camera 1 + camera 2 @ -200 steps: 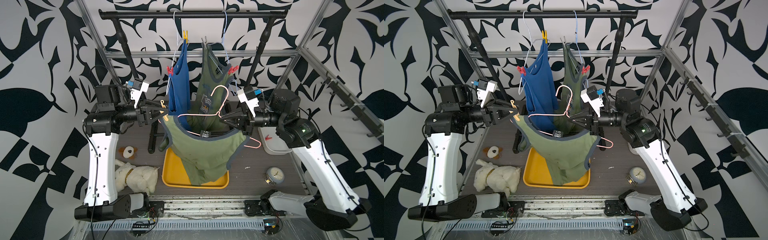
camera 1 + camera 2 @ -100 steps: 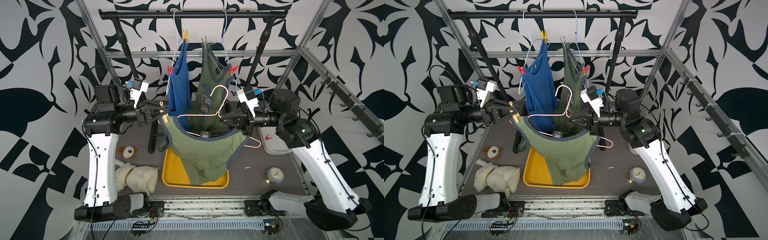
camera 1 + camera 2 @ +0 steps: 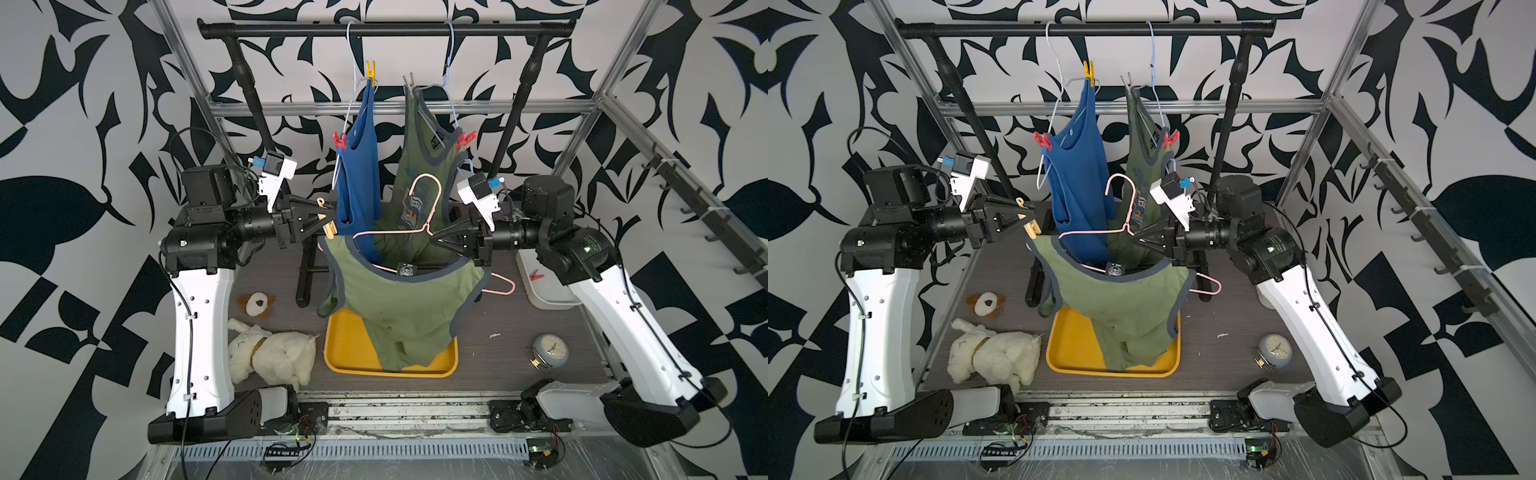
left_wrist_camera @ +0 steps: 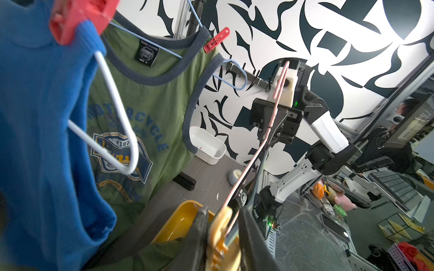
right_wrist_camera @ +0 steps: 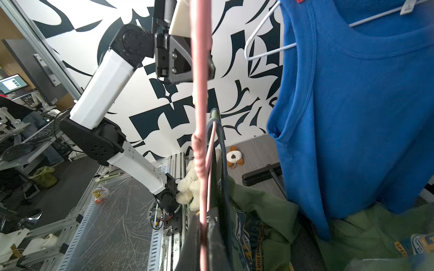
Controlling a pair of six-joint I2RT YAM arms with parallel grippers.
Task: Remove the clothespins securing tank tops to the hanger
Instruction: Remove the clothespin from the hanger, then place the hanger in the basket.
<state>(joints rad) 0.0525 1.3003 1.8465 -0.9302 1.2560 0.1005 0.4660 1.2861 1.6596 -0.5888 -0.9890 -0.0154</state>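
The olive tank top droops into the yellow tray (image 3: 348, 344), which is below my right gripper, so I will lower the hanger toward the tray and release the wire.
My left gripper (image 3: 328, 220) is shut on a tan wooden clothespin (image 4: 220, 225) that has come off an olive tank top (image 3: 399, 307) at the left end of a pink hanger (image 3: 432, 195). My right gripper (image 3: 434, 239) is shut on that hanger's wire (image 5: 199, 93) near its neck. This tank top droops into the tray. Behind, a blue tank top (image 3: 359, 174) hangs from the rail on a white hanger with a yellow clothespin (image 3: 371, 71) and a red one (image 3: 340, 141). A printed olive tank top (image 3: 419, 166) hangs beside it with a grey clothespin (image 3: 409, 79) and a red one (image 3: 466, 139).
A yellow tray (image 3: 345, 357) lies under the drooping top. A white plush dog (image 3: 270, 357) and a small plush (image 3: 257, 304) lie at the left. An alarm clock (image 3: 549, 350) stands at the right, and a white bin (image 3: 544, 297) behind it holds a red clothespin (image 3: 536, 275). The black rail (image 3: 382, 30) spans the back.
My left jaws have narrowed on the tan clothespin. My left arm and the hanging tank tops have hardly moved, while my right arm has moved a little left, carrying the pink hanger and its tank top along.
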